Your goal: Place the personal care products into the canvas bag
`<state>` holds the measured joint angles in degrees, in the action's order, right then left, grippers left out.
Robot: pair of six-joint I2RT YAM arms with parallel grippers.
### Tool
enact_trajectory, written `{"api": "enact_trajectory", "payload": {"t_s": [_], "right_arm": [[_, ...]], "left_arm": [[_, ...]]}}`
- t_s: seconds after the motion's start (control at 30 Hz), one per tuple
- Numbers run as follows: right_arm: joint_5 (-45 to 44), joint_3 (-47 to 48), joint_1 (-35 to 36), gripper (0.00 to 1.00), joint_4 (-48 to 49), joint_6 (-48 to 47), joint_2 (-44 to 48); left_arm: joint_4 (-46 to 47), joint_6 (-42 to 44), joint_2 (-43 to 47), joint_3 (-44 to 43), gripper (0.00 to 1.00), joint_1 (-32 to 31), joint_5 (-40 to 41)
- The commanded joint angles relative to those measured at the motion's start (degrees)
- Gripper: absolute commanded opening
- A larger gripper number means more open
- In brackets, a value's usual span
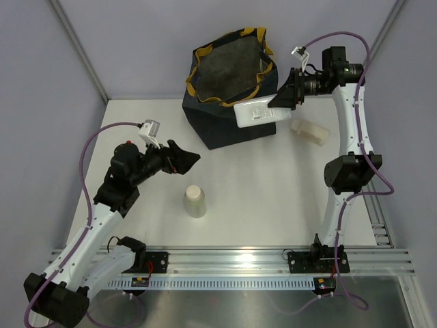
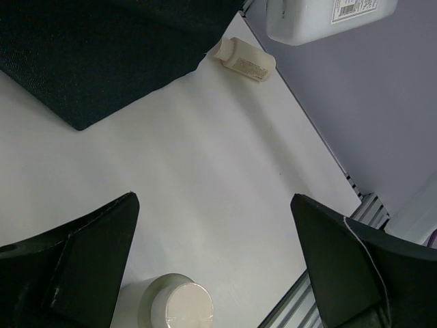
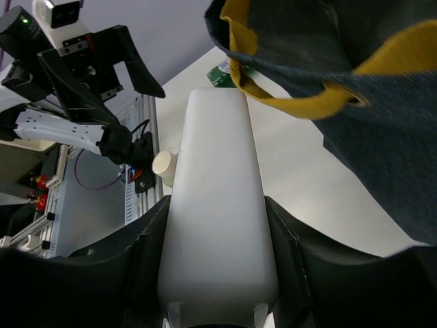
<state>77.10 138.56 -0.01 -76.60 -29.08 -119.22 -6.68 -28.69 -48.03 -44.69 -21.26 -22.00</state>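
Observation:
The pale white bottle point(image 1: 258, 113) is still hanging outside, so my right gripper will next rise over the mustard rim, then tilt and lower into the open bag point(image 1: 229, 75).
The navy canvas bag point(image 1: 229, 75) with a mustard rim stands open at the back centre. My right gripper point(image 1: 275, 106) is shut on a pale white bottle point(image 1: 258, 113) and holds it in the air beside the bag's right side, below the rim. In the right wrist view the bottle point(image 3: 215, 205) fills the jaws, with the bag point(image 3: 355, 82) just to its right. A cream bottle point(image 1: 194, 201) stands upright mid-table. Another cream bottle point(image 1: 308, 130) lies at the right. My left gripper point(image 1: 184, 158) is open and empty, above and left of the upright bottle point(image 2: 179, 307).
The bag's dark side point(image 2: 102, 48) and the lying cream bottle point(image 2: 246, 59) show in the left wrist view. Grey walls close in the back and both sides. An aluminium rail point(image 1: 239, 263) runs along the near edge.

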Motion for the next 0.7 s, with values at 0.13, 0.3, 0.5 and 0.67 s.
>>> {"api": "enact_trajectory", "payload": {"t_s": [0.13,0.3,0.5,0.67], "right_arm": [[17.22,11.82,6.16,0.0,-3.05,11.92,-0.05],[11.95,-11.01,9.06,0.0,38.43,35.59,12.67],[3.16,-20.48,9.42,0.0,127.62,110.23,10.78],[-5.02,-0.26,9.59,0.0,105.62,103.38,-1.69]], "left_arm": [[2.02,-1.2,-0.75,-4.53,0.99,0.16,-0.59],[1.32,-1.28,-0.75,-4.88,0.99,0.16,-0.41],[2.37,-2.34,-0.75,-4.71,0.99,0.08,-0.94],[1.58,-1.55,-0.13,-4.88,0.99,0.07,-1.12]]}}
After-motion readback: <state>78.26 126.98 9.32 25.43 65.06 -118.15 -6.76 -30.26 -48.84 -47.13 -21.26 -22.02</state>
